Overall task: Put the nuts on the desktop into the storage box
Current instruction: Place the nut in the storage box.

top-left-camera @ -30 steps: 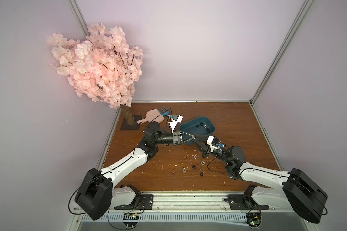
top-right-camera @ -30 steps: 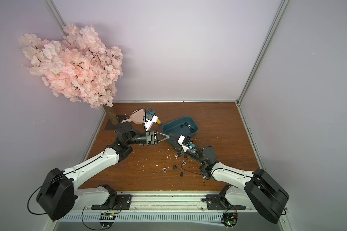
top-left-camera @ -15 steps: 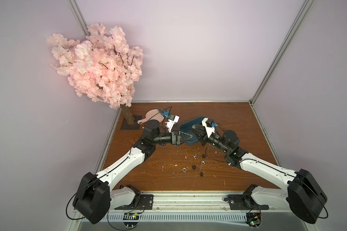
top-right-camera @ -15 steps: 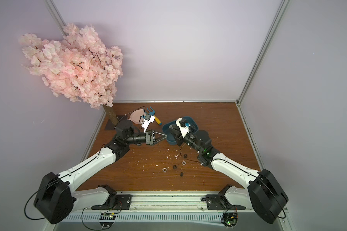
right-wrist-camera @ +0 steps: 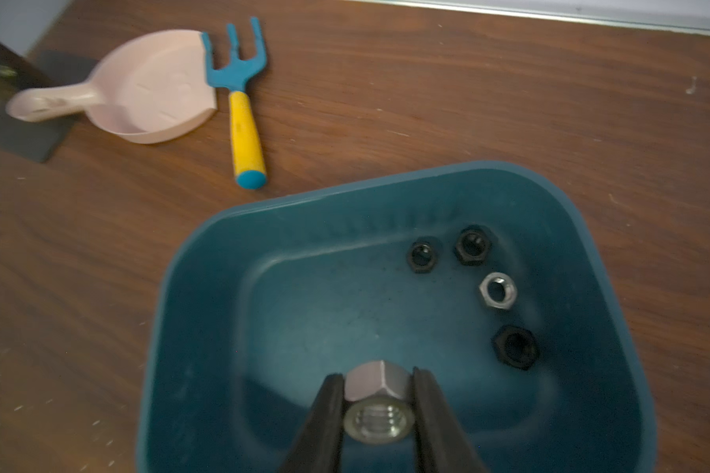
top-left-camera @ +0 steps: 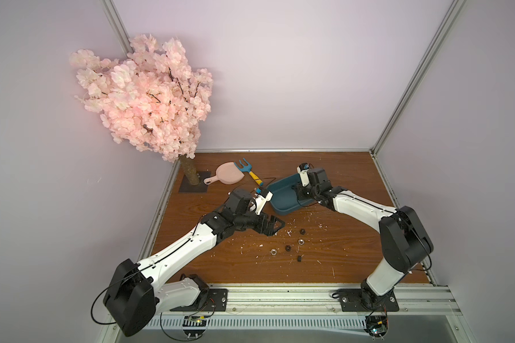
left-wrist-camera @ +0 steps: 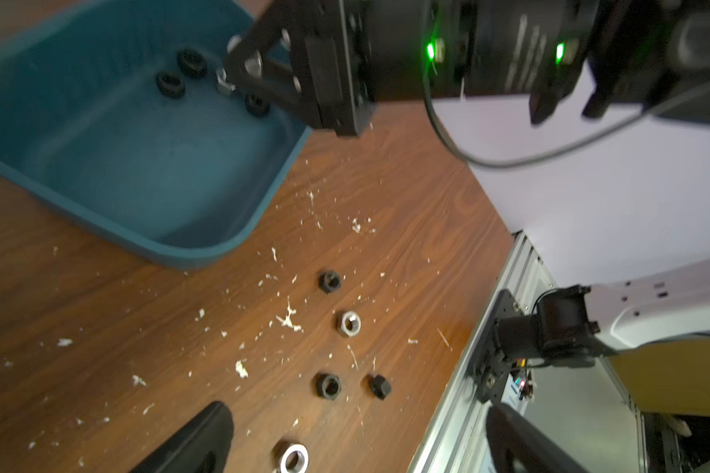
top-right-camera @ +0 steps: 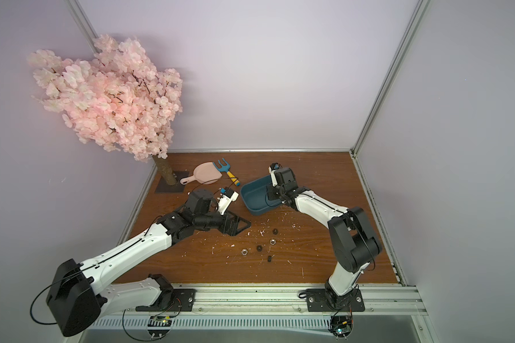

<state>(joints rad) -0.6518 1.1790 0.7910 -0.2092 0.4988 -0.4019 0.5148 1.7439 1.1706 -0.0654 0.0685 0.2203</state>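
Observation:
I will lower my right gripper deeper into the teal storage box [top-left-camera: 283,199] next, to the box's bare bottom beside the nuts, and release there because that spot is empty.
My right gripper [right-wrist-camera: 376,381] is shut on a silver nut [right-wrist-camera: 377,405], held over the inside of the teal storage box [right-wrist-camera: 206,327]. Several nuts lie in the box: three black ones [right-wrist-camera: 473,245] and a silver one [right-wrist-camera: 497,290]. In both top views the right gripper [top-left-camera: 302,196] dips into the storage box [top-left-camera: 283,199]. My left gripper [left-wrist-camera: 357,442] is open and empty, low over the desktop [top-left-camera: 339,261]. Several loose nuts lie just ahead of it, black [left-wrist-camera: 328,385] and silver [left-wrist-camera: 348,323], and they show in a top view as a cluster [top-right-camera: 259,247].
A pink dustpan [top-left-camera: 228,176] and a blue fork with a yellow handle [top-left-camera: 252,173] lie to the left of the box. A blossom tree [top-left-camera: 149,101] stands at the back left corner. White flecks litter the board. Aluminium rails [top-left-camera: 280,297] edge the front.
The left gripper opened and drew back from the box to the near side of the board. The right gripper moved from the left gripper's fingertips to over the box, carrying the silver nut.

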